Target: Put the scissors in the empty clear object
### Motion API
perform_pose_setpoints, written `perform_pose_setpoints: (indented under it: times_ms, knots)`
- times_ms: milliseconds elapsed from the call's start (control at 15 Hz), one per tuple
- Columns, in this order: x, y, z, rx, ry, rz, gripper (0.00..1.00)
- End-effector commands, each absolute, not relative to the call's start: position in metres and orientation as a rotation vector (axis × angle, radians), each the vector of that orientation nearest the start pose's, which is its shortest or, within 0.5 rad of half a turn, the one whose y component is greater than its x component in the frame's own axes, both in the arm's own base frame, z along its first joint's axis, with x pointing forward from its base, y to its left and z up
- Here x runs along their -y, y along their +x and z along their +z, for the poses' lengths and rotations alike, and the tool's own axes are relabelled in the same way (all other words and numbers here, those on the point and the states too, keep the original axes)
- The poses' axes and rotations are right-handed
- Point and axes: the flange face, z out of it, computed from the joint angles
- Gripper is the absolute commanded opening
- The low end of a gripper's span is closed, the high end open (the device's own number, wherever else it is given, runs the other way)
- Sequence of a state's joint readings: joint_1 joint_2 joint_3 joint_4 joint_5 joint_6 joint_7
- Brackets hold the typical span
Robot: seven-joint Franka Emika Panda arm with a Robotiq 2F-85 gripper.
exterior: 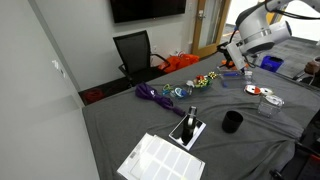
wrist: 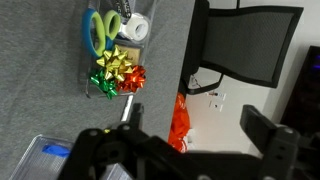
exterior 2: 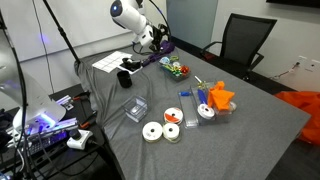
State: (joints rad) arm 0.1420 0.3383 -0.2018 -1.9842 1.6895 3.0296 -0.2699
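Observation:
My open gripper will next lower to the scissors' green and blue handles, beside the shiny gift bows.
The scissors [wrist: 100, 30], with green and blue handles, lie in a clear tray [wrist: 88, 72] next to a tape roll [wrist: 136, 28] and shiny gift bows [wrist: 117, 70]. That tray shows in both exterior views [exterior: 205, 80] [exterior 2: 178, 68]. A clear container that looks empty [exterior 2: 135, 110] stands nearer the table's edge. My gripper [wrist: 198, 113] is open and empty. It hovers above the grey table, off to the side of the tray, and shows in both exterior views [exterior: 228, 57] [exterior 2: 157, 45].
Also on the table are a black cup [exterior: 232, 122], a white sheet [exterior: 160, 158], a black device [exterior: 188, 128], a purple bundle [exterior: 155, 93], white discs [exterior 2: 152, 130] and a clear box with an orange thing [exterior 2: 215, 100]. A black chair [exterior 2: 245, 40] stands beside the table.

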Motion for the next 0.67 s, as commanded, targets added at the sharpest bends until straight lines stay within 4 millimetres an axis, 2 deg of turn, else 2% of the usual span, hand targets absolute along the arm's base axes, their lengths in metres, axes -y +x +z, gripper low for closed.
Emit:
perform_pose_setpoints:
  times_ms: [0, 133, 333, 600]
  knots:
    - [0.113, 0.629, 0.276, -1.662, -1.844, -0.849, 1.0]
    - [0.114, 0.635, 0.248, -1.692, -1.843, -0.822, 1.0]
    - [0.11, 0.632, 0.212, -1.712, -1.892, -0.765, 1.0]
    - [0.106, 0.622, 0.179, -1.713, -1.967, -0.684, 1.0]
